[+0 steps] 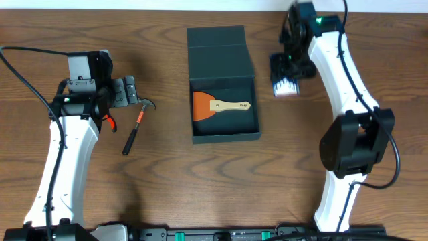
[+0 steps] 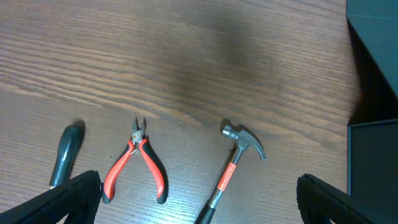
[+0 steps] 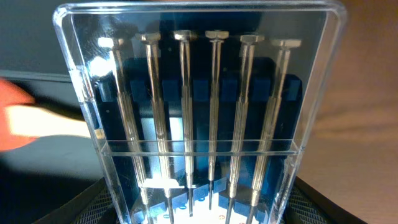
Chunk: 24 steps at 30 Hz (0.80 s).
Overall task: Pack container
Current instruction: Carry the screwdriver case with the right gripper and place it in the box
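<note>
The robot's right gripper will next swing back to its left in the overhead view, over the container's near strip (image 1: 219, 127), then turn, lower and release the case, since that strip is bare.
The dark teal container (image 1: 225, 138) lies open at the table's middle, its flap lid (image 1: 218, 48) folded back. Inside lies a scraper (image 1: 221, 106) with an orange blade and a wooden handle. My right gripper (image 1: 289, 67) is shut on a clear case of several small screwdrivers (image 1: 286, 86), held just right of the container; the case fills the right wrist view (image 3: 199, 112). My left gripper (image 1: 127, 92) is open and empty, hovering over a hammer (image 2: 239, 152) and red-handled pliers (image 2: 140, 163).
A dark green tool handle (image 2: 65, 154) lies left of the pliers. The hammer (image 1: 137, 124) lies between my left gripper and the container. The container's edge (image 2: 373, 162) shows at the right of the left wrist view. Bare wood (image 3: 367, 124) lies right of the case.
</note>
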### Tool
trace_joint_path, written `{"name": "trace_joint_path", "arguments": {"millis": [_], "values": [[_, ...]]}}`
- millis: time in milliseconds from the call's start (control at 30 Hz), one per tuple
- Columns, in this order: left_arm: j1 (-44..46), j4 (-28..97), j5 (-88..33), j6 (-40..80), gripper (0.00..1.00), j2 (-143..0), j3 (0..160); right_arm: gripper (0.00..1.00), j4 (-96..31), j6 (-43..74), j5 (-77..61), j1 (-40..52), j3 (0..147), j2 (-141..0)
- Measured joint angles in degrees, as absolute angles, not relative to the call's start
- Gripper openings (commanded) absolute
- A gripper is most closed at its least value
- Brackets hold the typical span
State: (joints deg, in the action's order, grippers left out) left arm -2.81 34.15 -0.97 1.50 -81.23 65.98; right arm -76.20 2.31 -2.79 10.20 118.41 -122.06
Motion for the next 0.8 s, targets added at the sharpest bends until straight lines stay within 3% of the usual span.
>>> {"name": "trace_joint_path", "arguments": {"millis": [200, 433, 800], "values": [[-2.81, 34.13, -0.97, 1.5, 0.98, -81.23, 65.98, 0.01, -78.24, -8.88, -2.92, 19.4, 126.5, -120.07], [-2.81, 34.13, -0.95, 1.5, 0.98, -81.23, 65.98, 0.01, -79.68, -29.76, -3.27, 30.28, 123.96, -119.83], [-2.81, 34.13, -0.95, 1.5, 0.98, -81.23, 65.98, 0.01, -74.0, -58.08, -3.01, 31.97, 109.43, -119.83]]}}
